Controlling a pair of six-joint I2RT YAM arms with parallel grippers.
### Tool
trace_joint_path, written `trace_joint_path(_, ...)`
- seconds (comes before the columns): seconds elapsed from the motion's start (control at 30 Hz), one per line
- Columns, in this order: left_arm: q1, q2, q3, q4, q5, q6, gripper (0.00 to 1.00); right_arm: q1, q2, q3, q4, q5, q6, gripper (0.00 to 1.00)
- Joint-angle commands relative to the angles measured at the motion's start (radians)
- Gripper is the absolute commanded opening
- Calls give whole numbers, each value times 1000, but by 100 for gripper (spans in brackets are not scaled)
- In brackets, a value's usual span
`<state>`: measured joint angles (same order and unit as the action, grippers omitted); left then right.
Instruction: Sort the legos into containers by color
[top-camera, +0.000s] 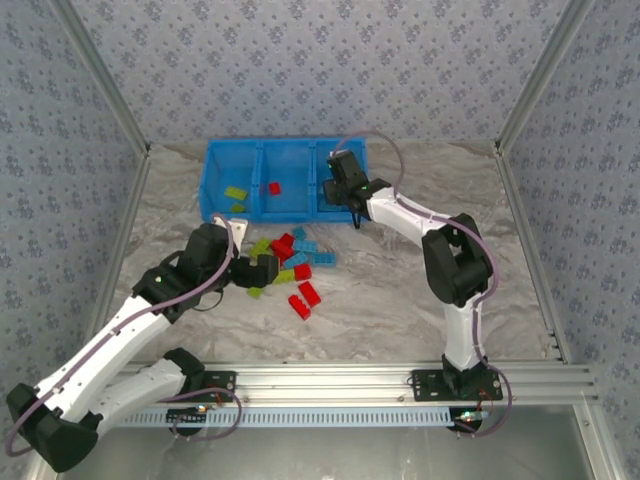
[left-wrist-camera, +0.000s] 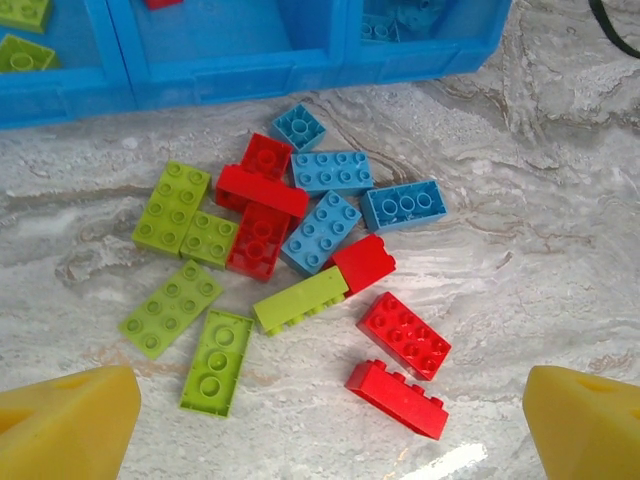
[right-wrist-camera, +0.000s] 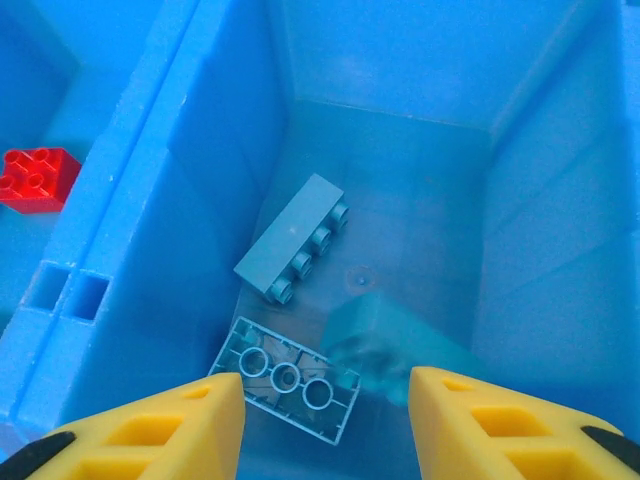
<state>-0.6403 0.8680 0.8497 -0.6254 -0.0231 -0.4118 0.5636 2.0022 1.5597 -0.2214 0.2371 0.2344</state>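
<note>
The red brick lying on its side has its length slanting across the open fingers of my left gripper, so my left gripper will next go down and back with a turn onto it.
The containers are three compartments of a blue bin at the back. Two lime legos lie in the left compartment and a red one in the middle. My right gripper hangs open over the right compartment. A blurred light blue lego is loose below its jaws, beside two more light blue ones. My left gripper is open above the loose pile on the table. Two red bricks lie closest to it, with lime bricks to their left and light blue ones farther back.
The bin's front wall stands just behind the pile. Marbled tabletop stretches to the right of the pile. Patterned walls and metal frame rails close in the sides and back.
</note>
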Motion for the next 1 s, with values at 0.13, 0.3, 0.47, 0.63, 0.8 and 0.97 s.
trace_joint_path(0.13,-2,44,-52,71,94,-174,99,20,-265,-80,-105,-50,-13,51)
trace_joint_path(0.3,-171,143,-71,103,-16,-425,95,55,-517,-239,-262,-129,23,64)
trace_joint_path(0.47,-281,310,-98,176,-33,-778,89,139,-704,-352,-463,-188,53,80)
trace_joint_path(0.63,-344,470,-107,278,-24,-947,88,225,-759,-407,-595,-177,79,90)
trace_joint_path(0.8,-350,551,-105,277,-64,-984,82,243,-785,-428,-623,-118,95,92)
trace_joint_path(0.97,-336,596,-111,242,-63,-963,65,233,-796,-432,-604,-105,94,92)
